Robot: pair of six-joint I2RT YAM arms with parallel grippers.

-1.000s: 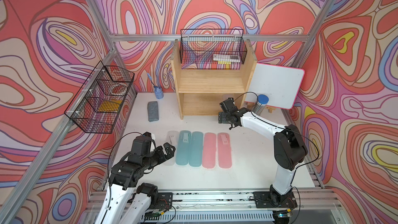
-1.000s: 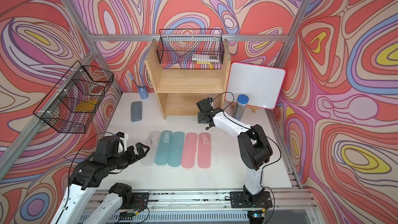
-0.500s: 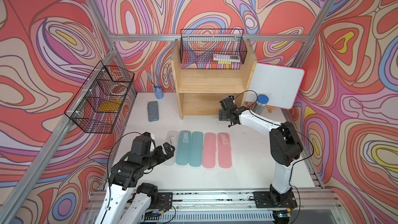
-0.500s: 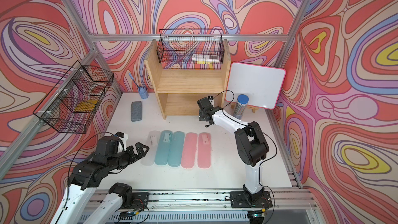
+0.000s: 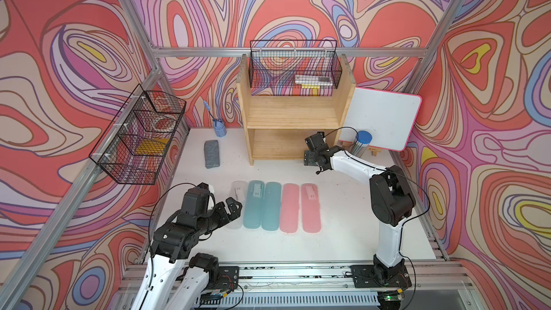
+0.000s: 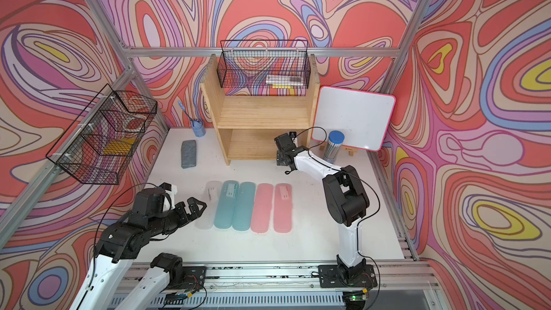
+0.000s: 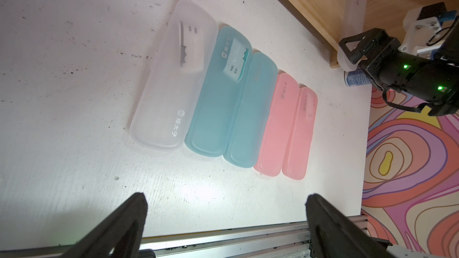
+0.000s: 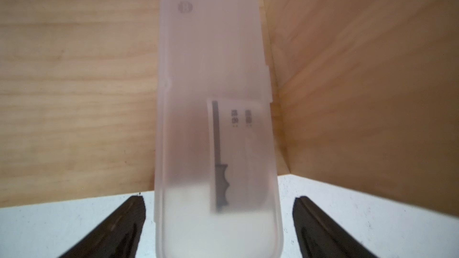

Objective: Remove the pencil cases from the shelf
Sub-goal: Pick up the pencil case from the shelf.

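The robot's right gripper needs to slide outward and close on the labelled part of the shelf's clear case, since that part lies outward of it and the case's near end is already between its fingers.
Five pencil cases lie side by side on the white table: a frosted clear one (image 5: 238, 193), two teal (image 5: 254, 208) (image 5: 271, 210) and two pink (image 5: 289, 211) (image 5: 311, 211). Another frosted clear case (image 8: 213, 70) lies on the bottom board of the pine shelf (image 5: 292, 114), its near end sticking out over the front edge. My right gripper (image 8: 219, 198) is open at the shelf's lower right front (image 5: 310, 156), one finger on each side of that end, with a small gap on both sides. My left gripper (image 5: 231, 208) hovers open and empty beside the clear case on the table.
A black wire basket (image 5: 293, 67) holding flat items hangs above the shelf's top. At the right lean a whiteboard (image 5: 384, 117) and a blue-capped tube (image 5: 362, 144). A grey felt block (image 5: 211, 154), a blue cup (image 5: 220, 129) and a wall basket (image 5: 140, 135) are at the left.
My right arm has folded its elbow inward and its gripper has edged a little closer to the shelf's lower tier. The left arm has not moved.
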